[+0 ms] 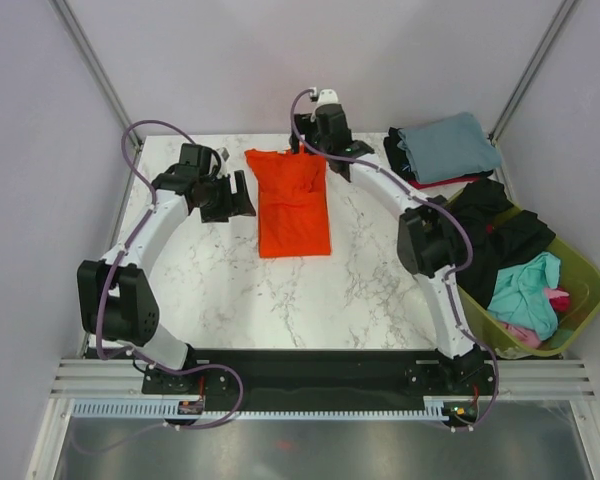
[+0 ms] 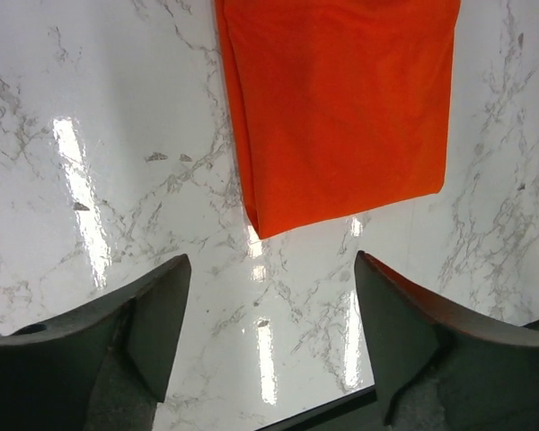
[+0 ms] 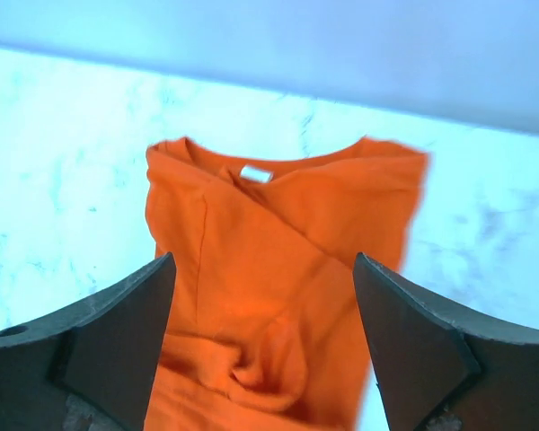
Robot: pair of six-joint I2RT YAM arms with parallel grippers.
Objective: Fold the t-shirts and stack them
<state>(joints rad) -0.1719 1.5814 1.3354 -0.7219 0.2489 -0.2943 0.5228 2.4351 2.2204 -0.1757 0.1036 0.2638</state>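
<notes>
I will move my left gripper back and down, slightly toward the basket, onto the folded t-shirt's near corner (image 1: 262,254) (image 2: 261,231) to close, since bare marble separates my fingers from it.
A bright orange t-shirt (image 1: 292,203) lies flat on the marble table, folded into a long strip with its collar at the far end. My left gripper (image 1: 242,196) is open and empty, just left of the strip; in the left wrist view (image 2: 269,341) its fingers hang over bare marble, short of the shirt's edge (image 2: 341,108). My right gripper (image 1: 315,148) is open above the collar end; in the right wrist view (image 3: 262,350) the shirt (image 3: 278,269) lies between the fingers, with a bunched wrinkle. Nothing is gripped.
Folded shirts are stacked at the back right: grey-blue (image 1: 450,145) on top, with red (image 1: 458,182) and black (image 1: 395,150) beneath. An olive-green basket (image 1: 583,275) at the right holds black (image 1: 495,230), teal (image 1: 525,290) and pink (image 1: 520,335) shirts.
</notes>
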